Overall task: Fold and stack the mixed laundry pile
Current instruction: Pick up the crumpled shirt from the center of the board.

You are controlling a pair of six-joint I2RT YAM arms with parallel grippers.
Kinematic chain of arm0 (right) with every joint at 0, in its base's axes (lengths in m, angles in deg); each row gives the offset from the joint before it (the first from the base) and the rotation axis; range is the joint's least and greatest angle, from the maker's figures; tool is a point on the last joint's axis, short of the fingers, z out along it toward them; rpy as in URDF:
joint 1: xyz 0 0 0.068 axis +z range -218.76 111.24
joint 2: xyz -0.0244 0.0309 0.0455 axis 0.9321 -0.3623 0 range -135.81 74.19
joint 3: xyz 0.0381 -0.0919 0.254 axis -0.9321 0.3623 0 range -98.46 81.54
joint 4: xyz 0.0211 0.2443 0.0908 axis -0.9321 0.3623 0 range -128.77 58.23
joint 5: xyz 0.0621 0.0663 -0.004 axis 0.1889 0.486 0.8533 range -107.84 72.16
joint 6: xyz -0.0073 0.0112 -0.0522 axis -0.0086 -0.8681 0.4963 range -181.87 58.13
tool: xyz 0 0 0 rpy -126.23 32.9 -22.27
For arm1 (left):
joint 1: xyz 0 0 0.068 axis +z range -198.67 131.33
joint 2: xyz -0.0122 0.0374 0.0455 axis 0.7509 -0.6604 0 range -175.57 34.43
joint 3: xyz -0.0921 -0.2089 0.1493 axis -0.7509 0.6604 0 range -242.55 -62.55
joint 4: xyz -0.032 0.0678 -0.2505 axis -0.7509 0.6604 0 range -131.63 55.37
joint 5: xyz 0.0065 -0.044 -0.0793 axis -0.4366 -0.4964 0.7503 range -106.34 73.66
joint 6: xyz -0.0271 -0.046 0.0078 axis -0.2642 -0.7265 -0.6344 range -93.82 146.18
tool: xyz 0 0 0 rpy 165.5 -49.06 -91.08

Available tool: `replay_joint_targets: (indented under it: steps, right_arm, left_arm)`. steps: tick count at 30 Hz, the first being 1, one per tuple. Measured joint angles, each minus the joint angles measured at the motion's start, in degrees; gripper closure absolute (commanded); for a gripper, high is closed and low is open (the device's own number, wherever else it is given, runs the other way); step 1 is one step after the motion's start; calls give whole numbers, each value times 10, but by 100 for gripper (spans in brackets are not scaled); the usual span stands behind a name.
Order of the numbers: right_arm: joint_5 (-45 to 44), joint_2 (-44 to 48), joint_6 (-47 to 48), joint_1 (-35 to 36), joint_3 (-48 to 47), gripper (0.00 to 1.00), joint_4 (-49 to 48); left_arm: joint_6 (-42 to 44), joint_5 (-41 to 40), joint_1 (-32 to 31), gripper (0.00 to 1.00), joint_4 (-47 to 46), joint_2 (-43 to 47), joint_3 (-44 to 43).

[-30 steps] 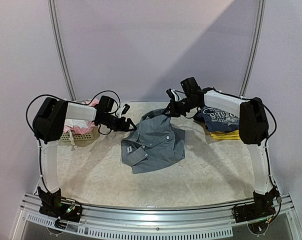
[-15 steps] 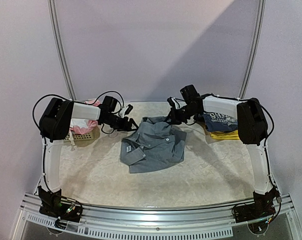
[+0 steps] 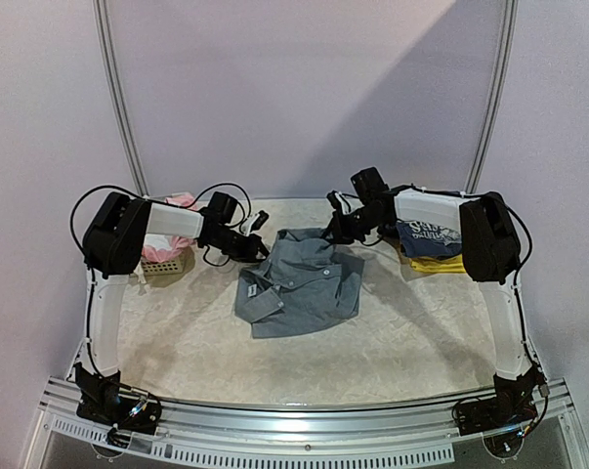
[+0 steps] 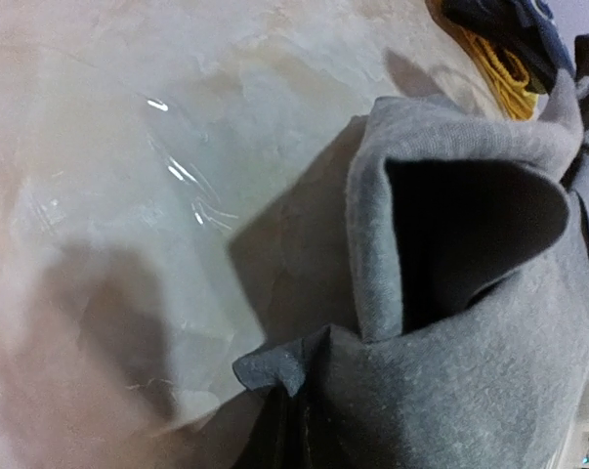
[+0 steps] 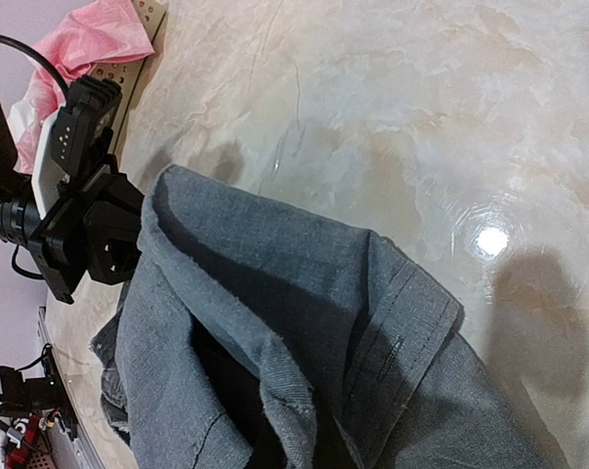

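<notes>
I will lift the back edge of the grey garment (image 3: 299, 283) high with my right gripper, then release it from up there so that it drops onto the table's middle, as the garment is crumpled.
A grey garment (image 3: 299, 283) lies crumpled in the middle of the table. My left gripper (image 3: 259, 246) is at its back left corner. In the left wrist view a pinched fold of the grey cloth (image 4: 284, 366) rises from the hidden jaws, so it is shut on the garment. My right gripper (image 3: 335, 231) is shut on the back right edge and holds it a little off the table. In the right wrist view the raised grey edge (image 5: 304, 293) runs across to the left gripper (image 5: 94, 239).
A folded navy printed tee (image 3: 429, 234) rests on a yellow piece (image 3: 439, 264) at the right. A pale lattice basket (image 3: 162, 265) with pink cloth (image 3: 163, 250) stands at the back left, under the left arm. A curved frame and wall stand behind the table.
The left gripper reached the garment's back left corner and shut on it. The right gripper came down and forward slightly with its edge.
</notes>
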Motion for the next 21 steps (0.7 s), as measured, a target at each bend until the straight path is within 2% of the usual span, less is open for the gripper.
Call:
replay_joint_targets:
  steps: [8,13,18,21]
  right_arm:
    - [10,1,-11,0,0,100,-19]
    - [13,10,-16,0,-16,100,-11]
    - [6,37,-23,0,-88,100,2]
    - [-8,52,-32,0,-160,100,1]
  left_arm:
    - [-21,-2,-1,100,-22,22,43]
    - [-35,-42,-1,100,-10,103,65]
    - [-38,-96,-1,100,5,208,51]
    - [-35,-130,-2,100,24,235,11]
